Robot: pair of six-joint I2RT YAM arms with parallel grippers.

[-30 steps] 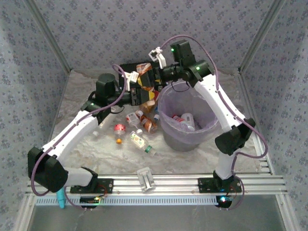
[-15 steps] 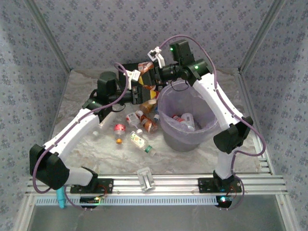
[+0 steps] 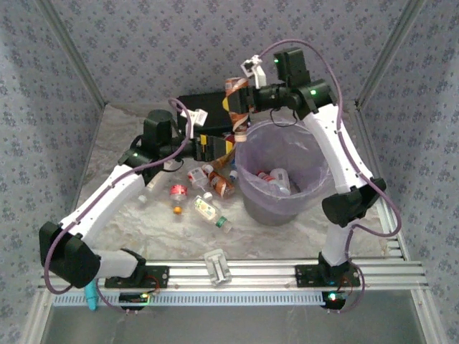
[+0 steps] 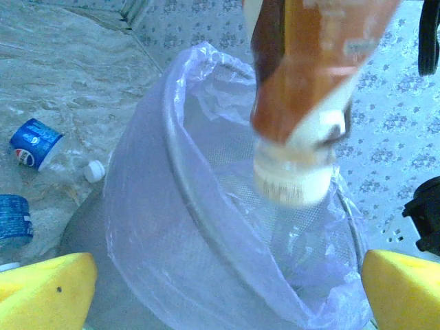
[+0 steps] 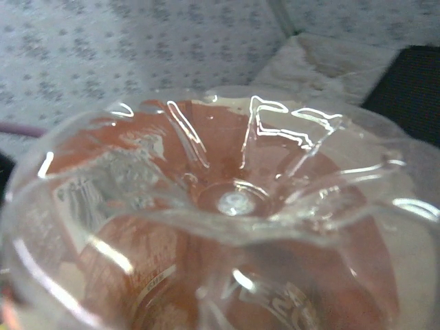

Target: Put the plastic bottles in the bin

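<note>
The orange-labelled bottle still hangs above the bin's rim, so the robot's right gripper will go back over the open bin [image 3: 284, 161] and down inside to let go of it.
My right gripper [image 3: 241, 100] is shut on a clear plastic bottle with an orange label [image 3: 235, 113], held cap down above the left rim of the bin [image 3: 252, 186]. The bottle's ribbed base [image 5: 234, 203] hides that gripper's fingers in the right wrist view. The bin is a grey bucket with a lavender bag [image 4: 206, 227], and some bottles [image 3: 276, 179] lie inside. My left gripper [image 3: 217, 147] is open beside the bin with nothing between its yellow fingers [image 4: 48, 289]. The hanging bottle's white cap [image 4: 295, 175] shows in the left wrist view. Several bottles [image 3: 208, 209] lie on the table.
A flat black case [image 3: 201, 104] lies at the back, behind both grippers. A white clip-like block [image 3: 217, 266] sits near the front rail. A blue-labelled bottle [image 4: 34, 141] with a white cap [image 4: 94, 170] lies left of the bin in the left wrist view. Patterned walls close in the table.
The right arm has lifted the orange-labelled bottle up and to the right, away from the left gripper and over the bin's rim. The left arm has barely moved.
</note>
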